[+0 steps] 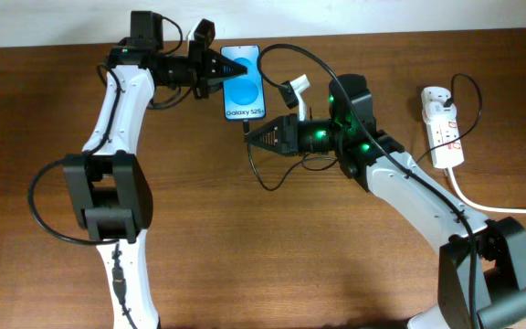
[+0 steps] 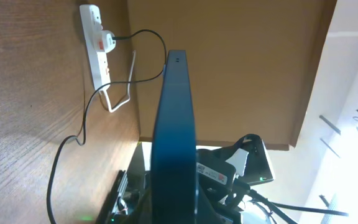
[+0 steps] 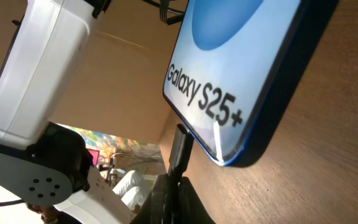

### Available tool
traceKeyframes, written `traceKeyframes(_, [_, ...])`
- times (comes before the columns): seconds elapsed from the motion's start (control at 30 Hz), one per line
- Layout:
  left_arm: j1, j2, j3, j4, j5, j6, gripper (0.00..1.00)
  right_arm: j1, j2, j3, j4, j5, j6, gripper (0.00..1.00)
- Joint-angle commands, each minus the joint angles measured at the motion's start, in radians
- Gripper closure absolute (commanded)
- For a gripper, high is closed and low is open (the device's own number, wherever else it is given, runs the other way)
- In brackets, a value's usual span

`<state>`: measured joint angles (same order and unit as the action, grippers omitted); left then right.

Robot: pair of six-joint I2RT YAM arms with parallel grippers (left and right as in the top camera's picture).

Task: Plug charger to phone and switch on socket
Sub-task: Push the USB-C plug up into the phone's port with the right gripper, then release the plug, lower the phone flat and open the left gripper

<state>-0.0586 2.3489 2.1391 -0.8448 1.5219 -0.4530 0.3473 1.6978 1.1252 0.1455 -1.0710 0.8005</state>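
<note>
I should use my left gripper to bring the phone down and back with my fingers turning downward, and release it there next. The bare tabletop is below and back from my left gripper.
The phone has a bright blue screen reading "Galaxy S25+". My left gripper is shut on its left edge and holds it face-up above the table; in the left wrist view the phone rises between the fingers. My right gripper is shut on the charger plug tip, which meets the phone's bottom edge by the text. The black charger cable loops back to the socket, a white power strip at the right, also in the left wrist view.
A thick white cable runs from the power strip toward the right edge. A white adapter sits plugged in the strip. Black cable slack loops on the table under my right arm.
</note>
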Motion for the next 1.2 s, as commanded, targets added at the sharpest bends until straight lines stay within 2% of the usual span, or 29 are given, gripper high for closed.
traceKeyframes(0.0, [-0.031,-0.008,0.008,-0.005,0.052,0.037,1.00,-0.027,-0.006,0.004,0.031,0.089,-0.005,0.96])
traceKeyframes(0.4, [-0.054,-0.008,0.008,-0.005,0.052,0.040,1.00,-0.029,-0.006,0.004,0.031,0.110,-0.005,0.96])
traceKeyframes(0.53, [0.029,-0.008,0.008,0.036,0.050,0.034,1.00,-0.026,-0.006,0.004,0.018,0.069,-0.006,0.95])
traceKeyframes(0.57, [0.058,-0.008,0.008,0.037,0.050,0.031,1.00,-0.026,-0.006,0.004,0.015,0.069,-0.006,0.89])
traceKeyframes(0.67, [0.088,-0.008,0.008,0.037,0.051,0.028,1.00,-0.026,-0.006,0.004,0.016,0.065,-0.006,0.57])
traceKeyframes(0.7, [0.085,-0.008,0.008,0.037,0.050,0.028,1.00,-0.026,-0.006,0.004,0.016,0.064,-0.006,0.53])
traceKeyframes(0.77, [0.085,-0.008,0.008,0.037,0.049,0.030,1.00,-0.029,-0.006,0.004,0.016,0.057,-0.006,0.51])
traceKeyframes(0.83, [0.085,-0.008,0.008,0.037,0.049,0.113,1.00,-0.051,-0.006,0.004,0.014,0.036,-0.023,0.51])
traceKeyframes(0.87, [0.085,-0.008,0.008,0.030,0.027,0.156,1.00,-0.071,-0.006,0.004,0.003,0.019,-0.026,0.51])
traceKeyframes(0.9, [0.085,-0.008,0.008,-0.020,-0.056,0.164,1.00,-0.093,-0.006,0.004,-0.043,0.016,-0.040,0.51])
traceKeyframes(0.93, [0.086,-0.008,0.008,-0.104,-0.177,0.196,1.00,-0.111,-0.006,0.004,-0.098,0.017,-0.072,0.51])
traceKeyframes(1.0, [0.076,-0.008,0.008,-0.346,-0.483,0.346,1.00,-0.159,-0.007,0.004,-0.243,0.054,-0.124,0.50])
traceKeyframes(1.03, [0.062,-0.008,0.008,-0.435,-0.546,0.417,1.00,-0.170,-0.007,0.005,-0.312,0.106,-0.170,0.46])
traceKeyframes(1.1, [0.059,-0.008,0.008,-0.501,-0.560,0.460,1.00,-0.171,-0.008,0.009,-0.426,0.208,-0.234,0.43])
traceKeyframes(1.17, [0.056,-0.008,0.008,-0.587,-0.671,0.535,1.00,-0.171,-0.008,0.052,-0.592,0.318,-0.327,0.41])
